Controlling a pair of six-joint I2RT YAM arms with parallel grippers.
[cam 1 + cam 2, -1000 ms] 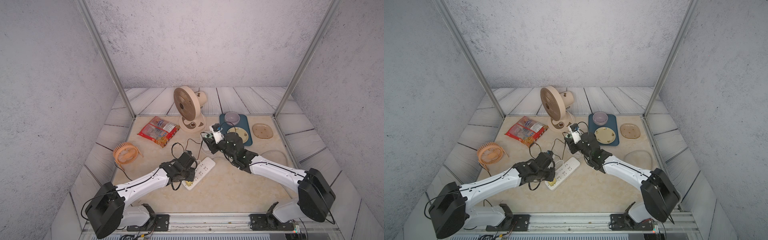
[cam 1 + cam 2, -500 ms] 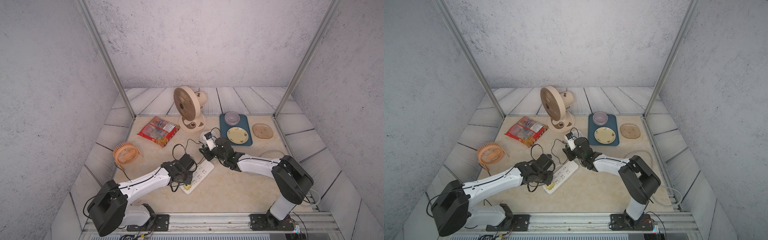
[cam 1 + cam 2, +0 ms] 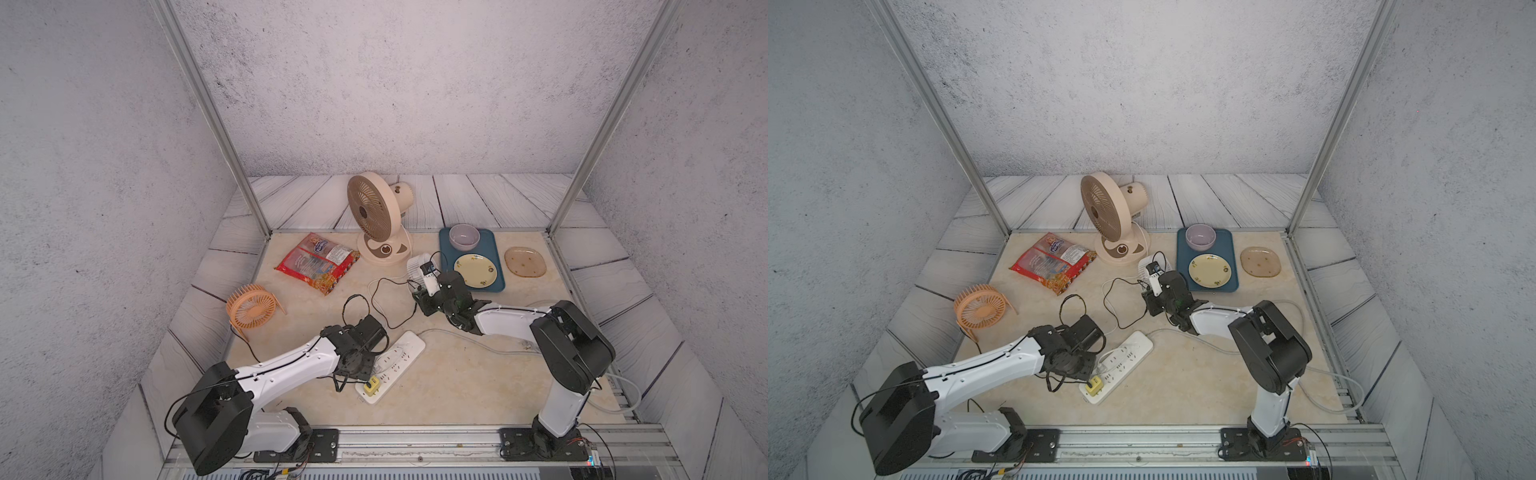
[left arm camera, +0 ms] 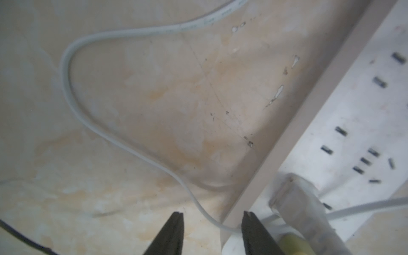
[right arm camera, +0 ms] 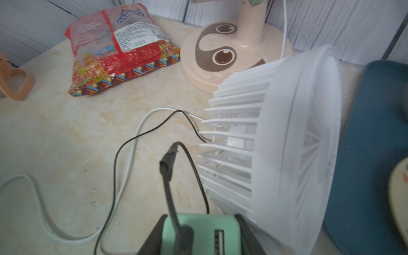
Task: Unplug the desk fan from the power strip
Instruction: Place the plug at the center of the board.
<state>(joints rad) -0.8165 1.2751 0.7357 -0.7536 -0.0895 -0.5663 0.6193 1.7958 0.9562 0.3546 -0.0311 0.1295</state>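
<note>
The robot's right gripper has bare tabletop just below it, so next it needs to go down beside the small white desk fan (image 5: 287,136) and release the green adapter.
The white power strip (image 3: 392,363) lies slantwise at the table's middle, with a yellow plug (image 3: 371,384) in its near end and a clear plug (image 4: 302,205) with a thin white cord (image 4: 66,88) beside it. My left gripper (image 4: 213,215) stands open at the strip's long edge with only the cord and that edge between the fingers; in a top view the left gripper (image 3: 374,365) is mostly under its wrist. My right gripper (image 5: 201,223) is shut on a green adapter (image 5: 205,234) with a black cable, off the strip, beside the small white desk fan (image 5: 287,136).
A larger beige fan (image 3: 376,216) stands at the back, a red snack bag (image 3: 318,262) left of it, an orange fan (image 3: 251,307) at the far left. A blue tray (image 3: 496,249) with bowl and plate and a brown dish (image 3: 524,262) sit back right. Loose cables (image 3: 386,307) lie between the arms.
My left gripper has opened beside the power strip. The right arm has come down, keeping the green adapter in its grip near the white fan.
</note>
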